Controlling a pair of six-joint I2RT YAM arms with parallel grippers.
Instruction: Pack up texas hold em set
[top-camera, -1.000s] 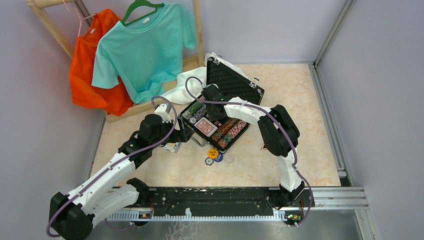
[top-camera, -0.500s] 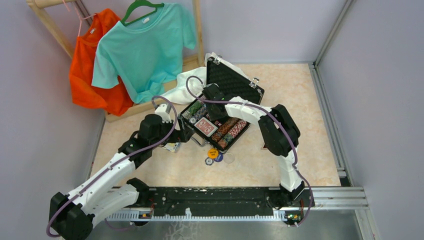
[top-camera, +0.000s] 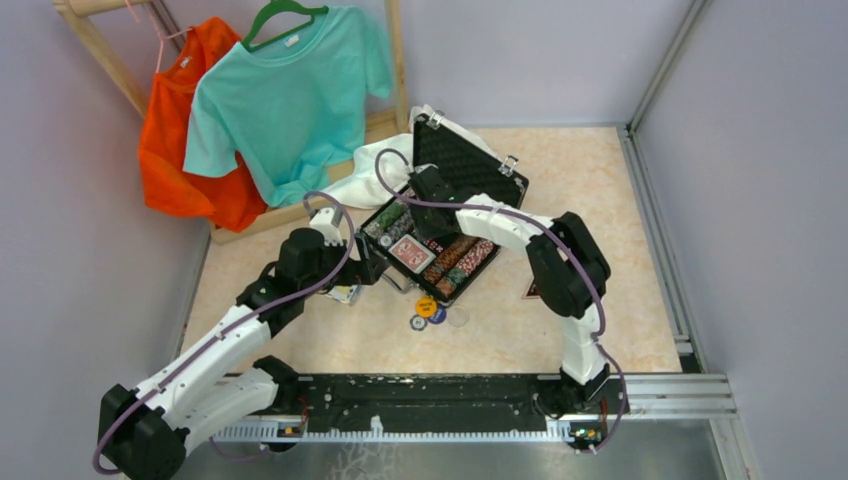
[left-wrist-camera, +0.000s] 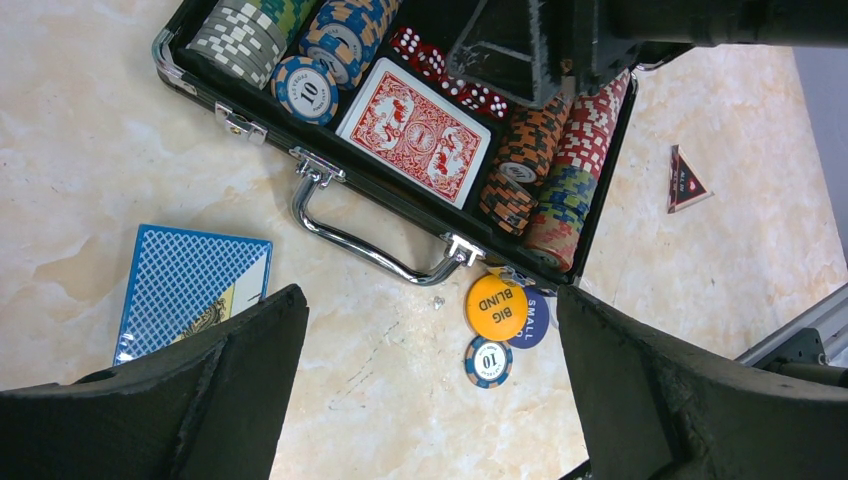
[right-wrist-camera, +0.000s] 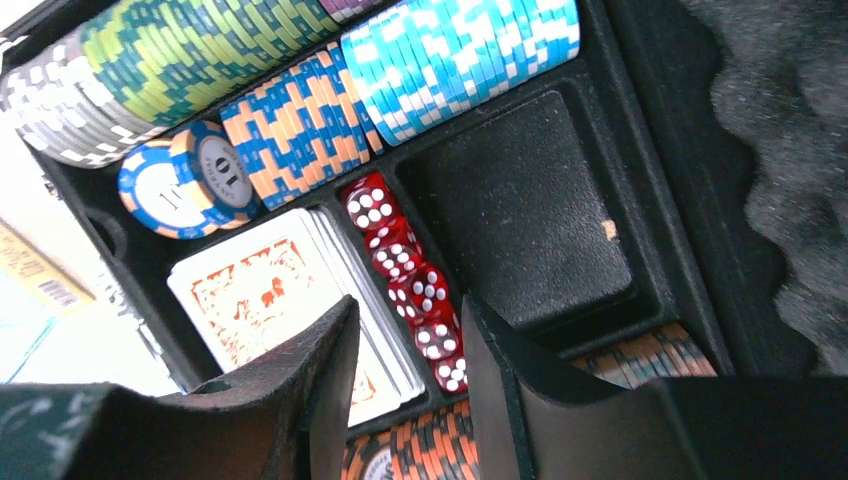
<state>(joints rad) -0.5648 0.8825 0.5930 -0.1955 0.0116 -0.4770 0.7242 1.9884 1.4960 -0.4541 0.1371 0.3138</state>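
Observation:
The left gripper should go down next, to its left in the wrist view, to grip the sides of the unpacked blue card deck (top-camera: 343, 294) (left-wrist-camera: 190, 293), which is below there.
The black case (top-camera: 468, 165) lies open mid-table, its lid up at the back. Rows of poker chips (right-wrist-camera: 300, 110), a red card deck (left-wrist-camera: 415, 130) and a row of red dice (right-wrist-camera: 405, 265) sit in its tray. My right gripper (right-wrist-camera: 408, 305) hovers low over the dice, its jaws a narrow gap apart and empty. My left gripper (left-wrist-camera: 430, 400) is wide open and empty above the table in front of the case handle (left-wrist-camera: 370, 245). A blue card deck (left-wrist-camera: 190, 290), an orange button (left-wrist-camera: 497, 307), a blue button (left-wrist-camera: 533, 322) and a loose chip (left-wrist-camera: 488, 361) lie on the table.
A white cloth (top-camera: 370, 180) lies behind the case. A teal shirt (top-camera: 290, 90) and an orange shirt (top-camera: 180, 130) hang on a wooden rack at the back left. A red triangular piece (left-wrist-camera: 685, 182) lies right of the case. One square compartment (right-wrist-camera: 520, 220) of the tray holds nothing.
My right arm's elbow has shifted a little to the right and its gripper has risen slightly. The left arm has not moved.

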